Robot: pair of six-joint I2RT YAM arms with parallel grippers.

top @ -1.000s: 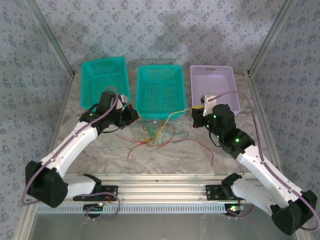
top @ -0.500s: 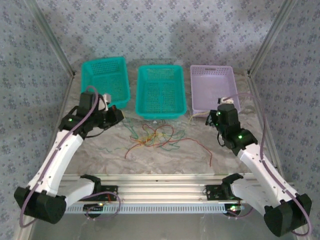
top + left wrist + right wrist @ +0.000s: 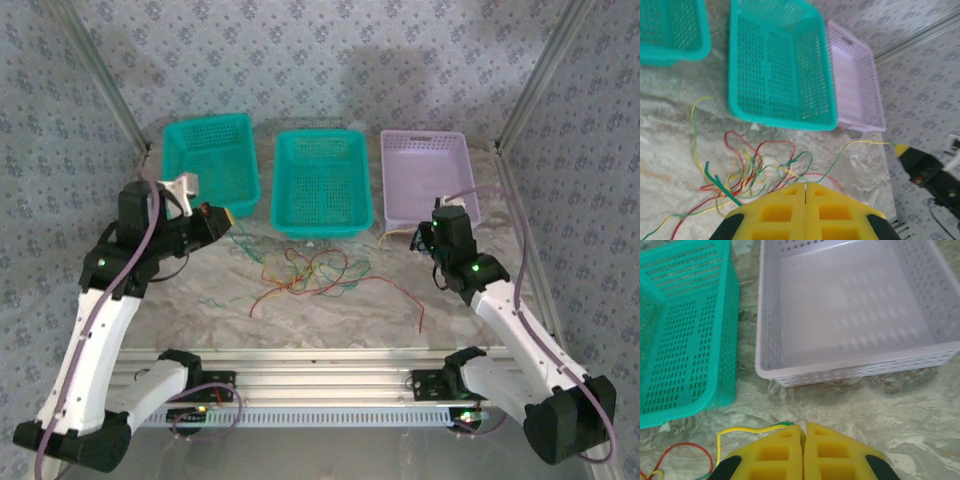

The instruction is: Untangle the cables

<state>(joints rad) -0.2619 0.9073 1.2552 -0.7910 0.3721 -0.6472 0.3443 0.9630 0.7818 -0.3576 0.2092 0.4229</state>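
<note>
My right gripper moves toward the tangle's nearest loops next, below it on the left gripper's side, slackening the stretched yellow-green cable before I release it.
The cables (image 3: 308,270) lie as a loose red, green and yellow tangle on the marble table in front of the middle basket; the left wrist view has the same tangle (image 3: 752,167). My left gripper (image 3: 228,214) (image 3: 805,184) is shut and hangs left of the tangle, with a green strand (image 3: 715,181) running under its pads. My right gripper (image 3: 416,235) (image 3: 804,426) is shut on a yellow-green cable (image 3: 747,430) just in front of the lilac basket. That cable stretches back across the table to the tangle.
Three baskets stand in a row at the back: a teal one (image 3: 205,125) on the left, a teal one (image 3: 320,136) in the middle and a lilac one (image 3: 422,136) on the right. A red strand (image 3: 420,312) trails toward the front right. Metal rails run along the near edge.
My left arm has drawn back to the left, away from the tangle. My right gripper has moved right, toward the lilac basket. The tangle has spread out a little.
</note>
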